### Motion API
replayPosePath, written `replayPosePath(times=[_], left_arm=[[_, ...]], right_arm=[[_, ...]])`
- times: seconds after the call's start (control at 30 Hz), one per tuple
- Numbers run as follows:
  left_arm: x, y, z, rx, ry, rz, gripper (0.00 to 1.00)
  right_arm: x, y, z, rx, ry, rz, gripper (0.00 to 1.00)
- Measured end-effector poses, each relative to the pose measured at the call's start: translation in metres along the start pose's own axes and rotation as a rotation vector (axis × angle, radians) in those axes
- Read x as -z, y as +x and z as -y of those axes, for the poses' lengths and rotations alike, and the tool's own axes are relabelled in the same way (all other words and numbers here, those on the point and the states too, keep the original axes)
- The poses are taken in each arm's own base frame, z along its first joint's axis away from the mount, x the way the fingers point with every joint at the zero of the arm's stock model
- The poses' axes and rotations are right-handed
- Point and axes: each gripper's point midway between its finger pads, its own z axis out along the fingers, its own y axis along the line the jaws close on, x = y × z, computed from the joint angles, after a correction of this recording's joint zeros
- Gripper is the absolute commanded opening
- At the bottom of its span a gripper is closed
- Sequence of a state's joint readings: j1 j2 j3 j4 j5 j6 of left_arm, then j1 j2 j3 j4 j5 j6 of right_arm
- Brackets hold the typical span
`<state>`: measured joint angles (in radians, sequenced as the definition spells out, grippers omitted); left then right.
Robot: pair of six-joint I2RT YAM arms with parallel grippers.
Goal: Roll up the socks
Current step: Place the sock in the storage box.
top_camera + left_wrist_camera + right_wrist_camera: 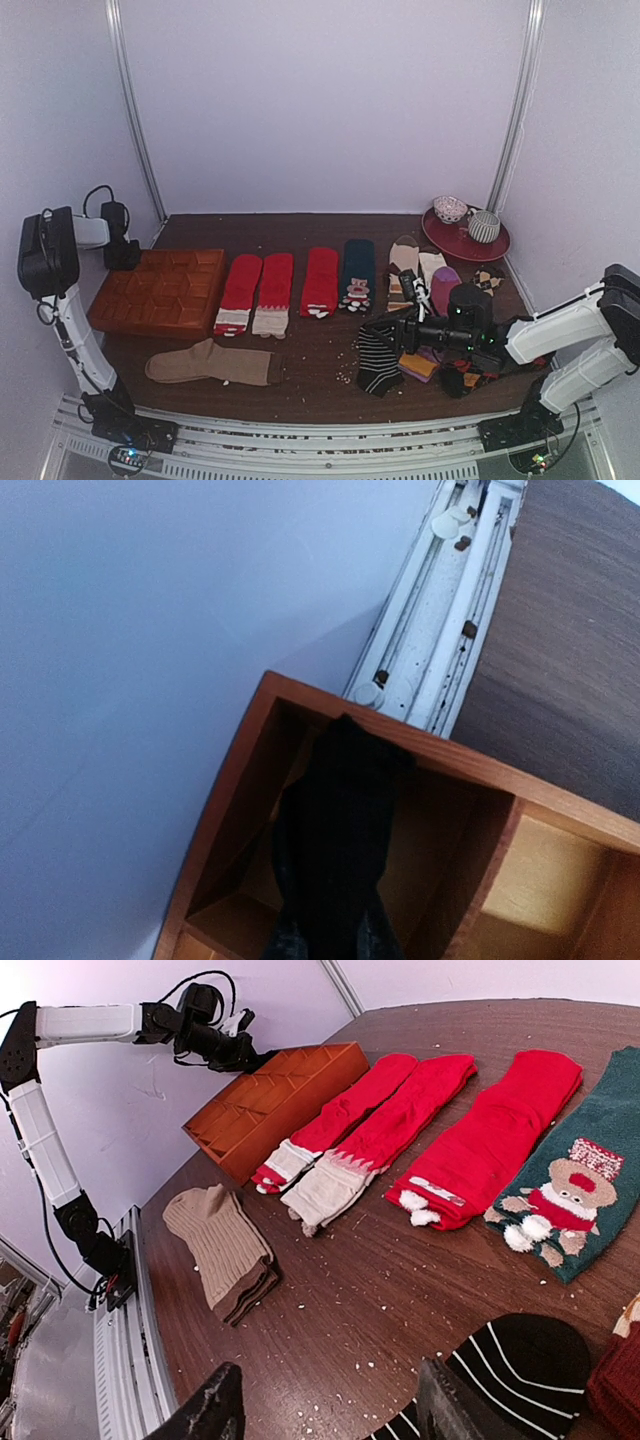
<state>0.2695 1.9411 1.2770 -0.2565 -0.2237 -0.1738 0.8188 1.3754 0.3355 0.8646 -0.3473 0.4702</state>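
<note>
My left gripper will move down into the far corner section of the orange box, and then it will open its fingers there.
The black socks with white stripes (378,362) lie on the brown table in front of my right arm. They show at the lower right of the right wrist view (520,1360). I cannot tell the two socks apart. My right gripper (388,330) (335,1410) is open and empty, low over bare table, its right finger (450,1405) next to the socks. My left gripper (125,252) (330,920) hangs over the far left corner of the orange divided box (160,290) (470,760). It is shut on a black cloth bundle (340,820).
Red socks with pale cuffs (255,292) (350,1140), another red sock (320,280) and a green bear sock (358,272) lie in a row. A folded tan sock (210,365) (220,1245) lies near the front. Mixed socks (430,285) and a red plate (495,247) with bowls are at right.
</note>
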Motion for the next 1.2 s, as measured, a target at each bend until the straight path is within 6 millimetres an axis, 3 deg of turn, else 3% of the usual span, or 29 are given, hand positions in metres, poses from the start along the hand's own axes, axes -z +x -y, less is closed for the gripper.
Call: replayPosePath(times=[0.53,0.8,1.2], left_arm=[[-0.022,0.004,0.007,0.004,0.018,-0.094,0.01],[-0.03,0.001,0.007,0.004,0.024,-0.107,0.34],[-0.033,-0.005,0.005,0.021,0.065,-0.092,0.5]], right_arm=[[0.002,0.01,0.004,-0.045,-0.021,-0.003,0.58],[0.008,0.021,0.006,-0.079,-0.026,-0.007,0.57],[0.009,0.017,0.004,-0.082,-0.038,0.013,0.57]])
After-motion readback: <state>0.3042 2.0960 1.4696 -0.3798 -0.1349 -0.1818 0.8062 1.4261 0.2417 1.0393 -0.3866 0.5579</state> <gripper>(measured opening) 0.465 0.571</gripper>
